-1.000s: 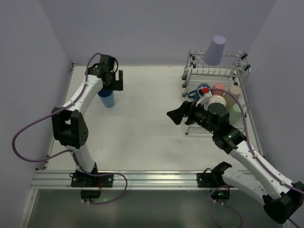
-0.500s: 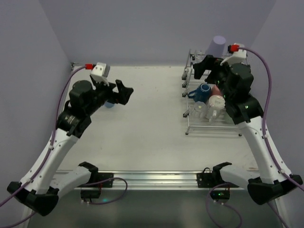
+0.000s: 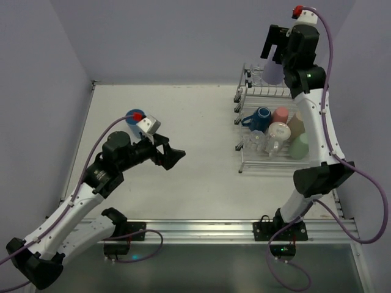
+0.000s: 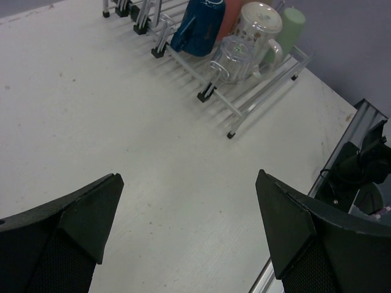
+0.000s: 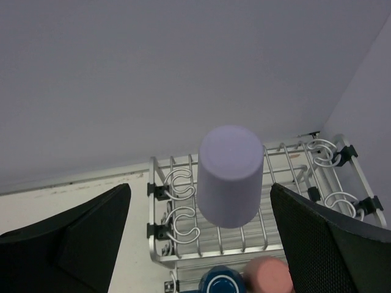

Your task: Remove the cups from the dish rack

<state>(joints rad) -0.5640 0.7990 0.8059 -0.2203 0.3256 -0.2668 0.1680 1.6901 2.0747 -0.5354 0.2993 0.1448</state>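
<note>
My right gripper moves down and to the right in the wrist view over the lavender tumbler's upturned base (image 3: 274, 63) (image 5: 231, 155) next, as the tumbler is off-center.
The dish rack (image 3: 278, 163) stands at the far right. A lavender tumbler (image 3: 274, 68) sits upside down on its upper tier. My right gripper (image 3: 272, 49) is open high above this tumbler (image 5: 231, 177), which shows between its jaws without touching them. The lower tier holds a dark-blue mug (image 3: 263, 117), a pink cup (image 3: 280, 115), a beige cup (image 3: 297, 122), a green cup (image 3: 300, 146), a clear glass (image 3: 256, 141) and a glass mug (image 3: 278, 133). A light-blue tumbler (image 3: 130, 116) stands on the table at far left. My left gripper (image 3: 173, 152) is open and empty over mid-table (image 4: 187, 177).
The side walls stand close to the rack (image 5: 183, 256) and the table's left edge. A metal rail (image 3: 183, 229) runs along the near edge. Coiled wire holders (image 5: 180, 183) sit at the upper tier's left and right ends. A purple cable loops off my right arm.
My left gripper rose from above the light-blue tumbler and swung back to mid-table. My right gripper moved from over the table, left of the rack, to above the lavender tumbler.
</note>
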